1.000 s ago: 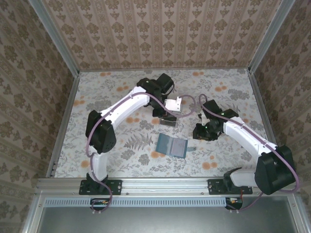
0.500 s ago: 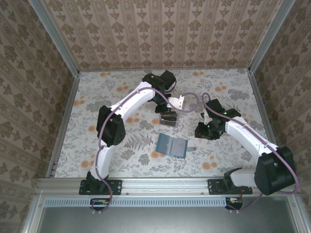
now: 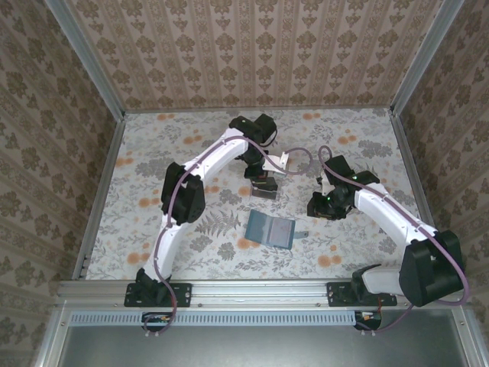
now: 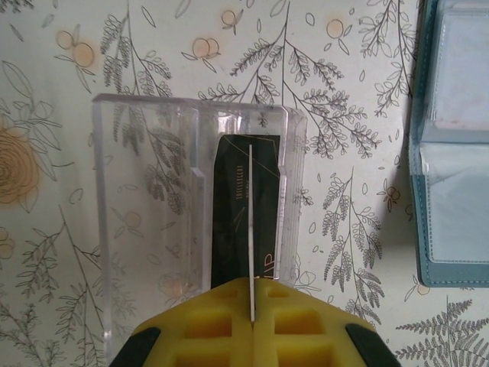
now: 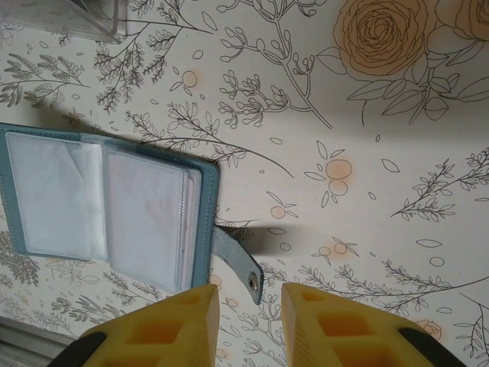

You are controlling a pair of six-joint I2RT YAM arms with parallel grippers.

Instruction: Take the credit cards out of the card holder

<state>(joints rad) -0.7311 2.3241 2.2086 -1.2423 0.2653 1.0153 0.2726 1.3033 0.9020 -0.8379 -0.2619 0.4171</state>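
My left gripper is going to ease toward the card holder and go down into the clear plastic piece's section (image 3: 264,192) (image 4: 263,199) below it, to let go of the credit card there by the dark one.
The teal card holder (image 3: 271,228) lies open on the table, its grey-blue slots up, and reaches the right edge of the left wrist view (image 4: 451,153). My left gripper (image 4: 251,284) is shut on a thin credit card (image 4: 250,222), seen edge-on as a pale line. It hangs above a dark credit card (image 4: 231,214) lying in the clear plastic piece (image 4: 145,214). My right gripper (image 5: 250,294) is open just right of the card holder (image 5: 107,206). The holder's snap strap (image 5: 237,260) points toward the gap between its fingers, untouched.
The clear plastic piece (image 3: 264,190) sits just behind the card holder in the top view, under the left gripper (image 3: 263,182). The right gripper (image 3: 317,206) hovers to the holder's right. Patterned walls and metal rails (image 3: 99,191) bound the floral table.
The left arm's elbow has swung right and its wrist has shifted slightly back while the gripper stays over the clear piece. The right arm and card holder have barely moved.
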